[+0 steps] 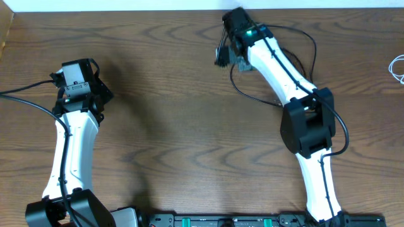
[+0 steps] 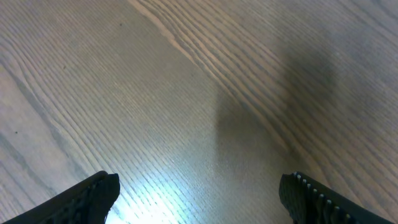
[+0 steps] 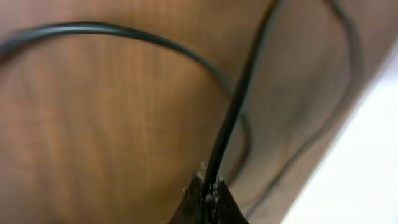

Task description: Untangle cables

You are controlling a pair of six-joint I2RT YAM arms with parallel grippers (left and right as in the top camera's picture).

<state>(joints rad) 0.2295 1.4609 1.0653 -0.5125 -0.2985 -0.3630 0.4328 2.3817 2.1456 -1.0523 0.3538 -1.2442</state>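
I will pull my right gripper back to the open wood (image 1: 227, 87) beside the cable's near bend, clear of the table's far edge, and let go of the cable there.
My right gripper (image 3: 209, 190) is shut on the black cable (image 3: 233, 112), which runs up from between the fingertips and curves left over the wood. In the overhead view the right gripper (image 1: 222, 57) is at the far middle of the table, with the thin black cable (image 1: 252, 96) looping beside its arm. The white cable (image 1: 398, 66) lies coiled at the far right edge, apart from the black one. My left gripper (image 2: 199, 196) is open and empty over bare wood; in the overhead view it (image 1: 95, 94) is at the left of the table.
The wooden table (image 1: 189, 126) ends at a white strip along the back edge (image 1: 126, 5). A black rail with green lights (image 1: 221, 221) runs along the front edge. Thicker black wires run along both arms.
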